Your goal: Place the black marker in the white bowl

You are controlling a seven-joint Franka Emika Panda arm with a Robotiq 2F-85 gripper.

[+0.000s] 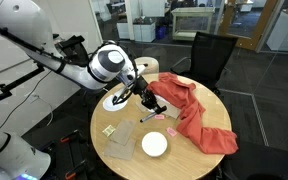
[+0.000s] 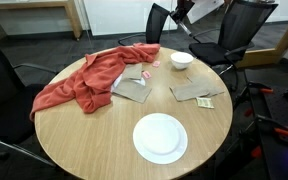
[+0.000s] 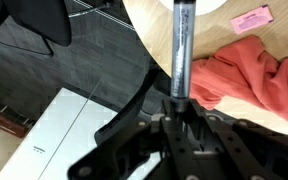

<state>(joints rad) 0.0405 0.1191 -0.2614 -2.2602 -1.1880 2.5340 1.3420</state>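
The robot's gripper should go down over the open middle of the white bowl below it and let go of the black marker (image 3: pixel 181 50) inside, because the marker still hangs well above the bowl's rim.
My gripper (image 3: pixel 179 108) is shut on the black marker (image 3: pixel 181 50), which sticks out from between the fingers. In the wrist view the marker's far end reaches toward the rim of the white bowl (image 3: pixel 212 5) at the top edge. In both exterior views the gripper (image 1: pixel 148 102) (image 2: pixel 184 18) hangs well above the table, roughly over the white bowl (image 1: pixel 155 143) (image 2: pixel 182 60). The bowl looks empty.
A flatter white plate (image 1: pixel 116 100) (image 2: pixel 160 137) lies elsewhere on the round wooden table (image 2: pixel 84 140). A red cloth (image 1: pixel 194 118) (image 2: pixel 89 80), grey cloths (image 2: pixel 134 88) and a small pink item (image 3: pixel 249 18) (image 2: pixel 154 63) lie near the bowl. Black chairs (image 2: pixel 239 30) surround the table.
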